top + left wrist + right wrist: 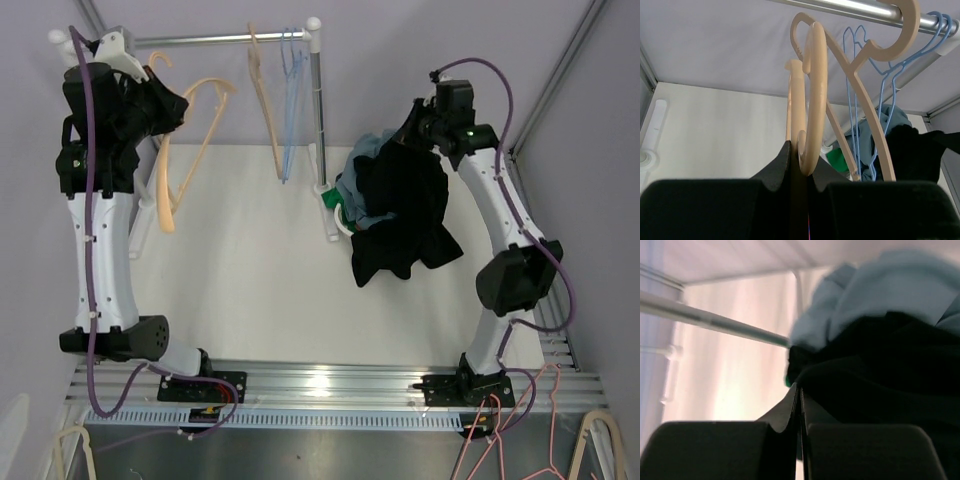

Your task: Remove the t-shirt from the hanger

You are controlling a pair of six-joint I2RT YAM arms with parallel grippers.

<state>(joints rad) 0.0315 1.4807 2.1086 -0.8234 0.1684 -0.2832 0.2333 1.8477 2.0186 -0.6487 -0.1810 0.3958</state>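
Observation:
My left gripper will next move outward and to its right in the top view, toward open bar (212, 40) (855, 7), put the beige hanger's hook over it and let go.
My left gripper (172, 108) is up by the rail at the back left, shut on the shoulder of a bare beige hanger (195, 135), just below its hook. In the left wrist view the hanger's body (810, 100) is pinched between the jaws (804, 157). My right gripper (418, 132) is raised at the back right, with the black t-shirt (400, 215) hanging from it over the table, off the hanger. In the blurred right wrist view the jaws (800, 395) are closed with black cloth (880, 375) bunched right against them.
A clothes rail (210, 40) spans the back, its post (318, 110) near the middle. Another beige hanger (264, 95) and blue wire hangers (291, 100) hang on it. Light blue and green clothes (350, 195) are piled by the post. Spare hangers (500, 440) lie below the front edge.

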